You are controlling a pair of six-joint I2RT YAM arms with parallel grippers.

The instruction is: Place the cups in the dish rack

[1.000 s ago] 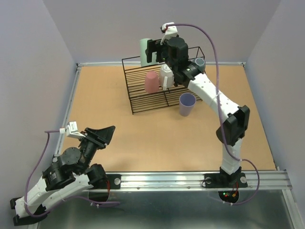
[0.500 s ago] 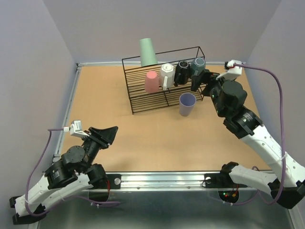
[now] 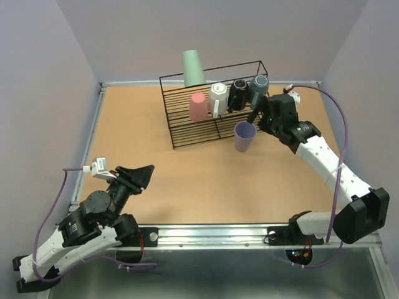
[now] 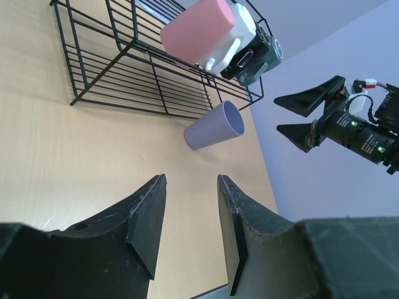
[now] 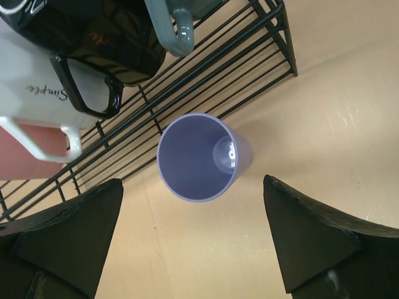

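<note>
My right gripper lowers over the lavender cup's rim on the side farthest from the pink cup (image 3: pixel 197 106) next, one finger inside, because the lavender cup's opening faces up.
The lavender cup (image 3: pixel 244 136) stands upright on the table at the front right corner of the black wire dish rack (image 3: pixel 187 134). My right gripper (image 3: pixel 257 114) hangs open just above and beside it. In the right wrist view the cup's mouth (image 5: pixel 202 159) lies between the spread jaws of the gripper (image 5: pixel 192 180), untouched. The rack holds a pink cup (image 3: pixel 197 106), a white mug (image 3: pixel 217 98), a black mug (image 3: pixel 238 94) and a grey-blue mug (image 3: pixel 257 89). A green cup (image 3: pixel 194 68) sits upside down on the back frame. My left gripper (image 3: pixel 142 175) is open and empty near the front left.
The left wrist view shows its own gripper (image 4: pixel 192 177) open, the rack (image 4: pixel 124 75), the pink cup (image 4: pixel 199 31), the lavender cup (image 4: pixel 215 126) and the right gripper (image 4: pixel 308 115). A raised rim (image 3: pixel 96 124) borders the table, with walls close behind.
My right gripper let go of the green cup on the rack's back frame, swung out to the right, then came down over the lavender cup. The left arm barely moved.
</note>
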